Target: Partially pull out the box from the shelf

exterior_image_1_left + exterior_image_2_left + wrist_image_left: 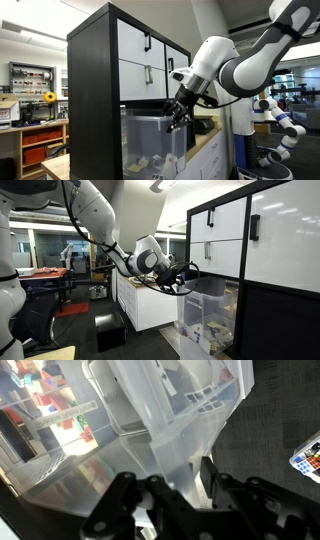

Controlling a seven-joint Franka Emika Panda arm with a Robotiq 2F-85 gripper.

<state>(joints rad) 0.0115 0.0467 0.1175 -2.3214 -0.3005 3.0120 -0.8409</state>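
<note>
The box's clear side (175, 123) (177, 463) is between my gripper's fingers, and the box is still partly in the cubby. I need to pull my gripper back from the shelf next and let go.
The box (150, 145) is a clear translucent plastic bin with a rimmed top and small pale items inside. It sticks out of a lower cubby of the tall black shelf (92, 90) in both exterior views, box (210, 320), shelf (280, 240). White drawer fronts with black handles (148, 42) fill the upper cubbies. My gripper (178, 112) is at the box's front rim, and is also seen in an exterior view (176, 291). In the wrist view the fingers (183, 480) are closed around the box's clear wall (150, 420).
A white counter (205, 150) stands beside the shelf. A low wooden shelf with orange bins (40, 145) is in the background. Another robot (272, 115) stands further back. A dark box (108, 332) sits on the floor.
</note>
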